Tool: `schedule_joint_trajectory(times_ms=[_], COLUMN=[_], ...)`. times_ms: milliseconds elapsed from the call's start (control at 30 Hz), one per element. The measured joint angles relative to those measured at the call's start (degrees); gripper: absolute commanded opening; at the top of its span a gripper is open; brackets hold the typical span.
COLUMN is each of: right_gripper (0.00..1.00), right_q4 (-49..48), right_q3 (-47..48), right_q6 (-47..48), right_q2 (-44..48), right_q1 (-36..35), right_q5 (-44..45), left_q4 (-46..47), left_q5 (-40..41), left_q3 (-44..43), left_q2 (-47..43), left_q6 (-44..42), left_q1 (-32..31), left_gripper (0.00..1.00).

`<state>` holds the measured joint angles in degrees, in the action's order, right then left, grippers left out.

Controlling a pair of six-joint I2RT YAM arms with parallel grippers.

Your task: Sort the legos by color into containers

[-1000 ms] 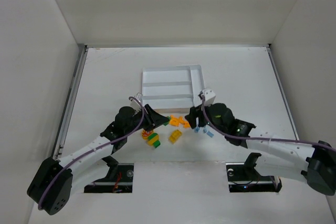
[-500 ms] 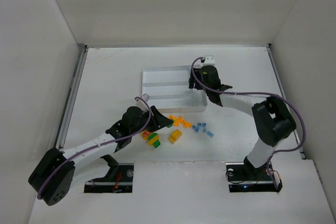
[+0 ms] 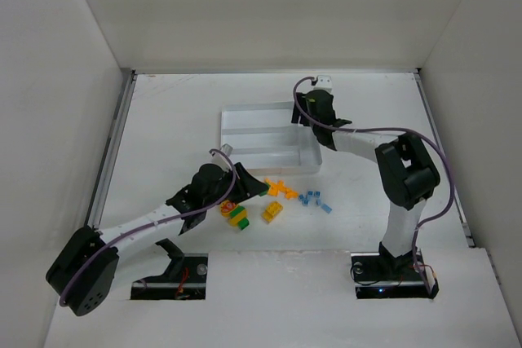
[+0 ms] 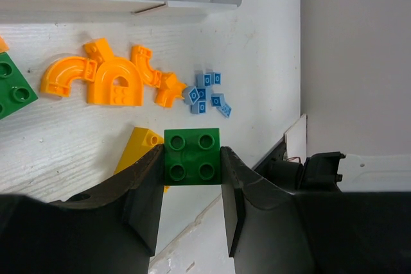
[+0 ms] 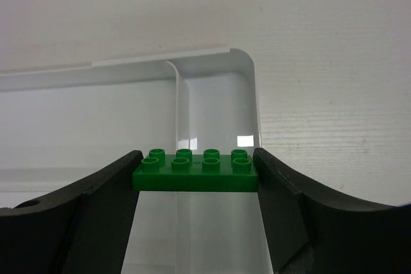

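Observation:
I will move my left gripper outward and toward the right in the top view, over the tray's narrow side section point(image 3: 309, 147), because the green plate hovers there.
My left gripper point(image 4: 192, 152) is shut on a green four-stud brick point(image 4: 191, 156), held above the table at the left of the lego pile. In the top view the left gripper point(image 3: 254, 187) sits at the pile's left. The pile holds orange curved pieces point(image 4: 115, 81), tiny pale blue bricks point(image 4: 205, 94), a yellow brick point(image 4: 138, 145) and another green brick point(image 4: 13, 88). My right gripper point(image 5: 197, 155) is shut on a flat green eight-stud plate point(image 5: 194, 172), which it holds by its ends over the white tray point(image 5: 244, 56), near the divider point(image 5: 180, 94) of the narrow side section. The right gripper point(image 3: 306, 113) hovers at the tray's point(image 3: 245, 112) far right corner.
On the table in front of the tray lie orange pieces point(image 3: 281, 189), a yellow brick point(image 3: 272, 212), pale blue bricks point(image 3: 314, 200) and a green and yellow stack point(image 3: 236, 216). White walls close in the table on three sides. Both arm bases stand at the near edge.
My right arm has swung from beside the pile up to the tray's far right corner, carrying the green plate. The left gripper has stayed by the pile with its brick.

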<state>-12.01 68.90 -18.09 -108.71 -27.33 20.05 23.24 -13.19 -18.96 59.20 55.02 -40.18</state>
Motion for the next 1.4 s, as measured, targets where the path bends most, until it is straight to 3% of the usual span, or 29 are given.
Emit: schedule_joint_trajectory(times_ms=[333, 433, 567, 667, 1067, 1233, 1400], right_gripper=[0.77, 0.63, 0.34, 0.26, 0.30, 0.32, 0.34], right_q4=[0.0, -0.1, -0.7, -1.4, 0.3, 4.0, 4.4], right_q3=[0.9, 0.1, -7.0, -15.6, -40.2, -44.7, -46.6], right_q6=[-0.2, -0.4, -1.5, -3.6, -15.3, -17.1, -17.9], right_q2=[-0.3, 0.1, 6.2, 15.6, 45.3, 54.9, 58.8], right_q1=[0.8, 1.1, 1.0, 1.0, -3.2, -4.5, -6.4], right_q5=[1.0, 1.1, 2.2, 3.5, 8.4, 9.9, 10.2], left_q4=[-0.7, -1.1, -1.5, -1.7, -4.3, -9.6, -15.1], left_q5=[1.9, 2.8, 4.7, 6.9, 15.5, 19.3, 23.5], left_q3=[-2.0, -3.7, -8.5, -14.0, -45.0, -57.8, -68.4], left_q2=[1.2, 2.8, 7.0, 11.8, 41.5, 53.3, 61.4], left_q6=[-0.6, -0.9, -2.3, -3.8, -12.0, -15.7, -19.4], left_q1=[-1.2, -1.6, -1.9, -2.4, -3.9, -4.1, -4.3], left_gripper=[0.16, 0.16, 0.16, 0.16, 0.16, 0.16, 0.17])
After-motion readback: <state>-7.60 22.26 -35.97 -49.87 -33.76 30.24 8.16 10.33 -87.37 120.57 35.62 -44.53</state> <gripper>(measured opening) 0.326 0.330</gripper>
